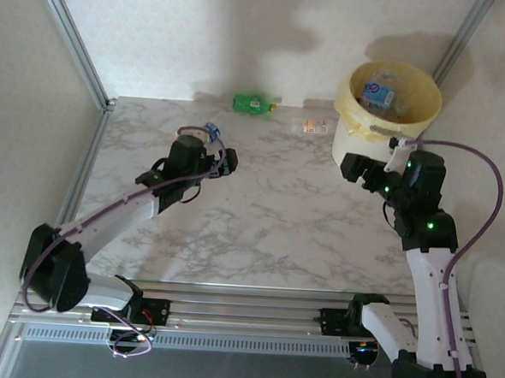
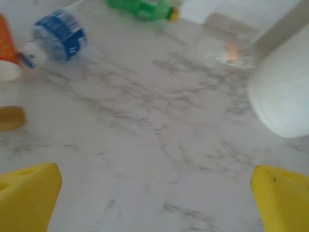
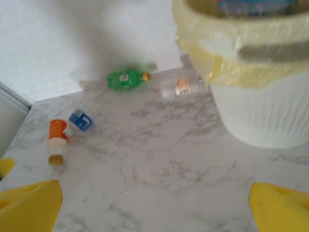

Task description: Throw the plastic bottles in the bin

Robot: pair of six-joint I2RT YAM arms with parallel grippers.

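My left gripper swings away from the bin and down onto the orange-labelled bottle's amber neck below it next, clear of the blue-labelled bottle.
The bin (image 1: 352, 105), a cream bucket lined with a yellow bag, stands at the back right with bottles (image 1: 379, 92) inside. My right gripper (image 1: 367, 172) hovers open and empty just in front of the bin (image 3: 251, 116). Against the back wall lie a green bottle (image 1: 253, 104) and a clear orange-labelled bottle (image 1: 310, 126). A blue-labelled bottle (image 1: 211, 132) lies just beyond my open, empty left gripper (image 1: 224, 163). In the left wrist view the blue-labelled bottle (image 2: 58, 36) is at upper left, far from the yellow fingertips (image 2: 29, 193).
An orange-labelled bottle (image 3: 57, 137) lies beside the blue-labelled one (image 3: 79, 120). White walls close off the back and left of the marble table (image 1: 259, 224). An aluminium rail (image 1: 253, 313) runs along the near edge.
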